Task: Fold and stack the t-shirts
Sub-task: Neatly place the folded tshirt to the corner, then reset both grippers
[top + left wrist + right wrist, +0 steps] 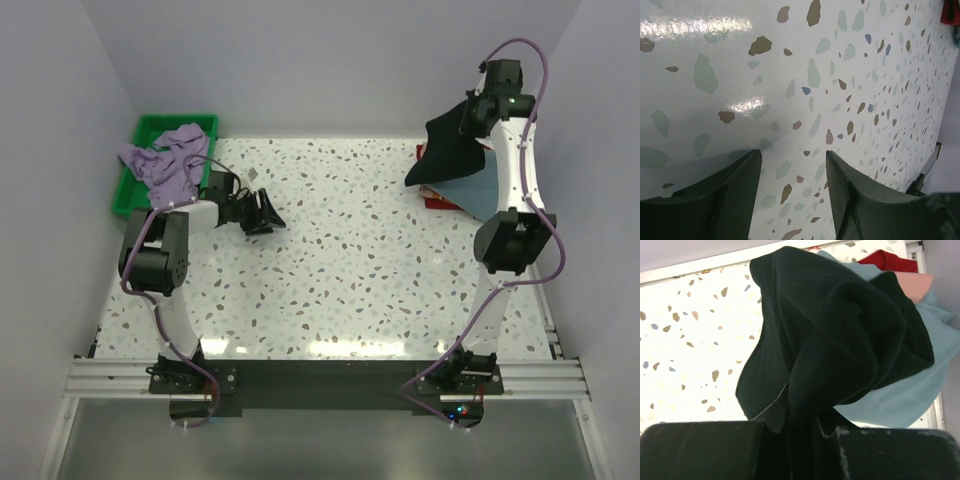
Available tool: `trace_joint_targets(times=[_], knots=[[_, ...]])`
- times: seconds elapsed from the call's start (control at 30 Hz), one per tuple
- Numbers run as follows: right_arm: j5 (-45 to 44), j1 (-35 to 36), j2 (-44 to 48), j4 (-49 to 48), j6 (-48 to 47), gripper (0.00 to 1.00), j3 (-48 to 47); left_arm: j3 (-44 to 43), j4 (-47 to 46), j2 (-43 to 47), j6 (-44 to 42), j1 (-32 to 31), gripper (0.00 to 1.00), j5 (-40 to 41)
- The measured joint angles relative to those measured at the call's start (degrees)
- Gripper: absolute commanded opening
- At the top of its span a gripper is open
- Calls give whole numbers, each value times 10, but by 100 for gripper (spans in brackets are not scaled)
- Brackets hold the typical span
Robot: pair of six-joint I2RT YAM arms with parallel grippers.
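Observation:
I should lower my right gripper over the teal-blue t-shirt [479, 188] [908, 384], and then I should let go of the large black t-shirt there.
A large black t-shirt [447, 152] hangs in the air at the back right, pinched in my right gripper [478, 112], which is shut on it. In the right wrist view the black t-shirt [835, 335] drapes from the right gripper [802, 427] over a teal-blue t-shirt [905, 395], a pink t-shirt [917, 286] and a dark red t-shirt [885, 261]. A lavender t-shirt [168, 160] lies crumpled in the green tray [128, 188] at the back left. My left gripper [262, 215] is open just above the bare tabletop, and its fingers [735, 195] hold nothing.
The speckled white table [340, 270] spans the middle of the scene. Under the hanging black cloth the teal-blue t-shirt [490, 190] and a strip of the dark red t-shirt [440, 200] lie near the right edge. White walls close in the back and both sides.

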State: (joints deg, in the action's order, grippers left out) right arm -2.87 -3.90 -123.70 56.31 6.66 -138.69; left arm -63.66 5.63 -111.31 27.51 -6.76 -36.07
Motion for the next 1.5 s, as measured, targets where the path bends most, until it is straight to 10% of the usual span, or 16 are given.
trace_joint_targets(times=[0.73, 0.87, 1.07, 1.5], knots=[[-150, -15, -9, -31, -20, 0, 73, 24, 22, 27, -7, 0, 61, 8], [-200, -15, -18, -43, -12, 58, 87, 22, 37, 29, -9, 0, 62, 11], [-273, -15, -24, -58, 5, 99, 96, 16, 70, 40, -21, 0, 62, 33], [-251, -15, 145, -117, 31, 99, 296, 16, 94, 158, -16, 0, 64, 111]])
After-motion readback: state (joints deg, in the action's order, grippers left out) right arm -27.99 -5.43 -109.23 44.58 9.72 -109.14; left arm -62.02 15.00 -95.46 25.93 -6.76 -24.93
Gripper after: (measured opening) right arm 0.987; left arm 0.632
